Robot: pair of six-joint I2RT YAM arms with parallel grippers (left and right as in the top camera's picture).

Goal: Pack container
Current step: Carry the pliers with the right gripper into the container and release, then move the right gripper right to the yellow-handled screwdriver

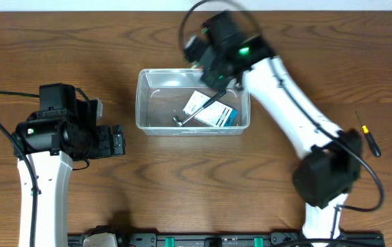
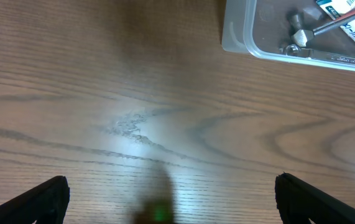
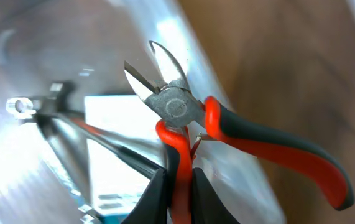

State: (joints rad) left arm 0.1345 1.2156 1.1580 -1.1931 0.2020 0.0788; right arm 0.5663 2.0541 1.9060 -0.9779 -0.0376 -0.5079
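I will next move my right gripper left in the overhead view, lower the pliers to the tub's empty bottom below, beside the packet, and let go.
The container is a clear plastic tub in the middle of the table. Inside lie a small metal hammer and a white-and-blue packet; both also show in the left wrist view, hammer and tub corner. My right gripper is shut on one red handle of a pair of red-and-black cutting pliers, held over the tub's far right edge. My left gripper is open and empty over bare wood, left of the tub.
A small screwdriver with a black and yellow handle lies at the table's right side. The right arm reaches across from the front right. A black rail runs along the front edge.
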